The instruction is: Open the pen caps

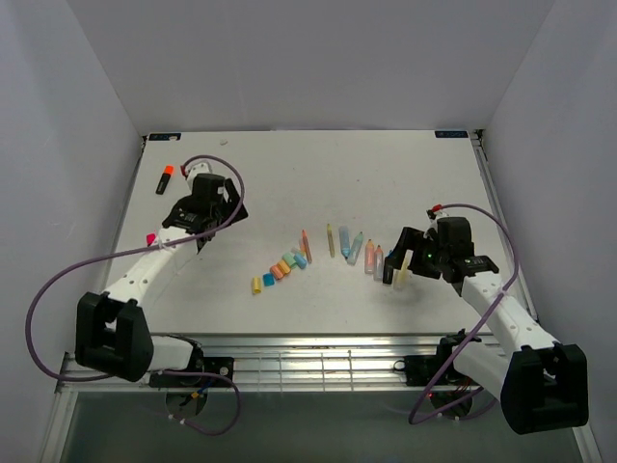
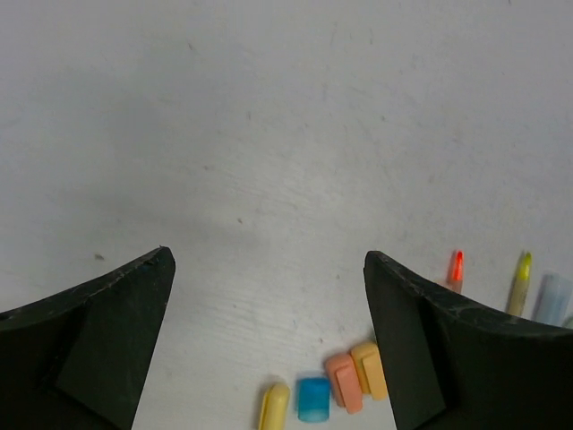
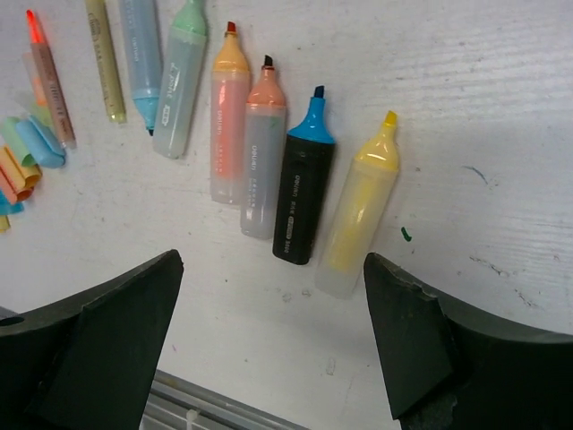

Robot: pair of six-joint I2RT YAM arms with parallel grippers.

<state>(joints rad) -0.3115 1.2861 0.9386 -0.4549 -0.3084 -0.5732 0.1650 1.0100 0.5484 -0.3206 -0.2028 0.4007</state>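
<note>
I will next swing my left gripper to the left in the top view and down to the marker that still has its cap on, onto its black body [image 1: 163, 182].
Several uncapped pens lie in a row right of centre, among them a black pen [image 3: 302, 202], a yellow pen [image 3: 360, 210] and a thin orange pen [image 1: 306, 247]. Loose pen caps [image 1: 280, 270] lie in a curved row left of them; the left wrist view shows a yellow cap [image 2: 274, 408], a blue cap [image 2: 313, 399] and an orange cap [image 2: 344, 381]. My left gripper [image 2: 267, 254] is open and empty above bare table, up and left of the caps. My right gripper [image 3: 273, 258] is open and empty, above and just right of the yellow and black pens.
A black marker with an orange cap [image 1: 165, 178] lies at the far left of the table [image 1: 289, 174]. A small pink piece [image 1: 151, 237] lies beside my left arm. A metal rail [image 1: 318, 347] runs along the near edge. White walls enclose the sides.
</note>
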